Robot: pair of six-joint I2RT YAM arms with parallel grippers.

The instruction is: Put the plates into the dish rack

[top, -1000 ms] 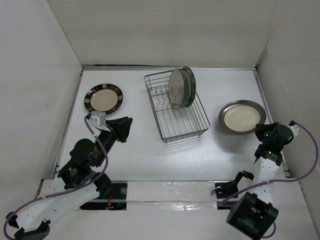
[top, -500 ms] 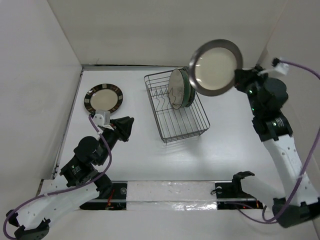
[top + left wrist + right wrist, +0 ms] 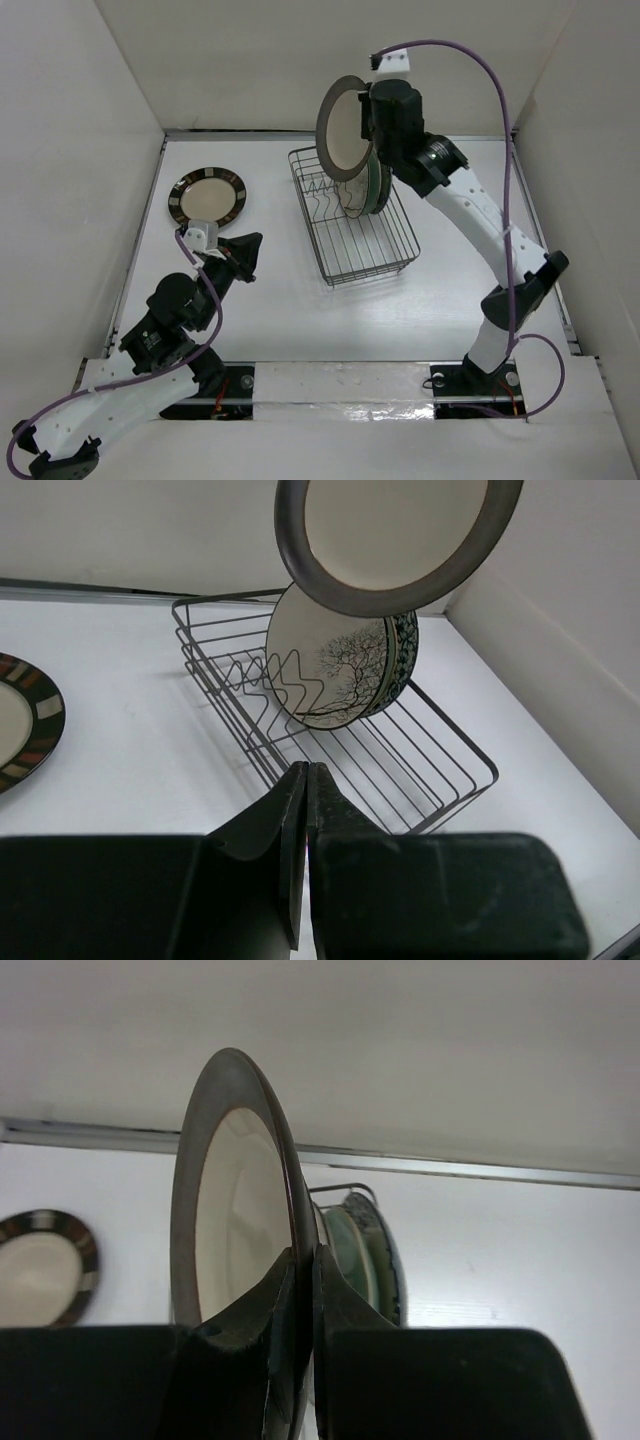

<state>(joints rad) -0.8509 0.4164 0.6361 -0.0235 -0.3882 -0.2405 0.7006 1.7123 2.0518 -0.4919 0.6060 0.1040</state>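
Note:
My right gripper lowers the grey-brown plate into free wires beside the tree-drawing plate next and releases it. They lie below, to the gripper's left in the top view.
My right gripper is shut on the rim of the grey-brown rimmed plate and holds it upright in the air above the far end of the dark wire dish rack. The plate also shows in the right wrist view and the left wrist view. In the rack stand the tree-drawing plate, then a teal plate and a blue floral plate behind it. The dark-striped rim plate lies flat at the far left. My left gripper is shut and empty, well above the table left of the rack.
White walls close in the table at the back and both sides. The rack's near half holds no plates and its zigzag divider prongs stand free. A metal strip runs along the near edge.
My right arm has swung the grey-brown rimmed plate up and left from the table right of the rack, turning it upright over the rack's far end. The left arm has barely moved.

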